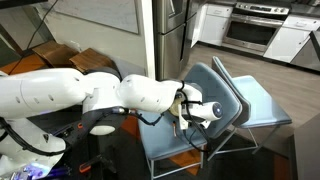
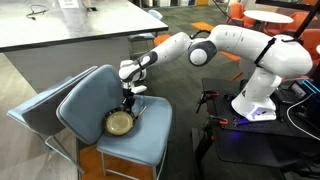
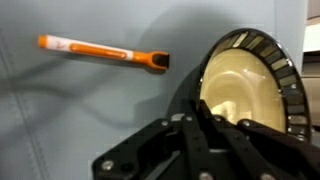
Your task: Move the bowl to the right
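Note:
I'll slide the bowl toward the seat's counter-side edge, then release.
The bowl [image 2: 119, 123] is small and round, cream inside with a dark rim. It is held in my gripper above the blue chair seat [image 2: 152, 135]. In the wrist view the bowl [image 3: 245, 85] fills the right side. My gripper [image 2: 130, 101] reaches down at the bowl's rim on the side toward the arm. In the wrist view its dark fingers [image 3: 197, 104] converge on the bowl's left rim and look closed on it. An orange stick-like utensil [image 3: 100, 52] lies on the seat, apart from the bowl. In an exterior view my arm hides the bowl, and the gripper [image 1: 180, 117] is over the chair [image 1: 250, 105].
A second grey-blue chair [image 2: 40, 100] stands right behind the first. A grey counter [image 2: 80, 25] runs along the back. The robot base [image 2: 255, 105] stands on a black table beside the chair. An oven [image 1: 250, 30] is far behind.

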### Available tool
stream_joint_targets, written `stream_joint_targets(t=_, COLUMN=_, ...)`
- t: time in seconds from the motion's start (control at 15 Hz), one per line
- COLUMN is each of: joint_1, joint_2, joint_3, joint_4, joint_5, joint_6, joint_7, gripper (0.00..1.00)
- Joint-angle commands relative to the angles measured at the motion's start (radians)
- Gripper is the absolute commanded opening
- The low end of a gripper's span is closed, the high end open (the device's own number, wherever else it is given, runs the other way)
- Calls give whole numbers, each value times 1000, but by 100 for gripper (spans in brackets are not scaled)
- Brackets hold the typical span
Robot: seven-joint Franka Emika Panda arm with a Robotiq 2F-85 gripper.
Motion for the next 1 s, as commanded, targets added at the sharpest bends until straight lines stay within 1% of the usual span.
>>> stream_joint_targets(t=0.0, joint_1=-29, joint_2=0, joint_3=-5, joint_4=12, joint_5=37, joint_6=24, joint_7=39, gripper=2)
stream_joint_targets(t=0.4, joint_1=-93, joint_2=2, joint_3=-18, joint_4=-1, joint_5=64, joint_6=35, joint_7=72, gripper=2)
stream_joint_targets(t=0.6, joint_1=-113, joint_2=4, joint_3=-23, joint_4=-8, joint_5=75, joint_6=36, joint_7=73, gripper=2)
stream_joint_targets(t=0.8, joint_1=-128, joint_2=-18, joint_3=-26, joint_4=-48, joint_5=71, joint_6=46, joint_7=77, gripper=2)
stream_joint_targets(t=0.93, joint_1=-127, joint_2=-45, joint_3=-40, joint_4=-79, joint_5=59, joint_6=40, joint_7=79, gripper=2)
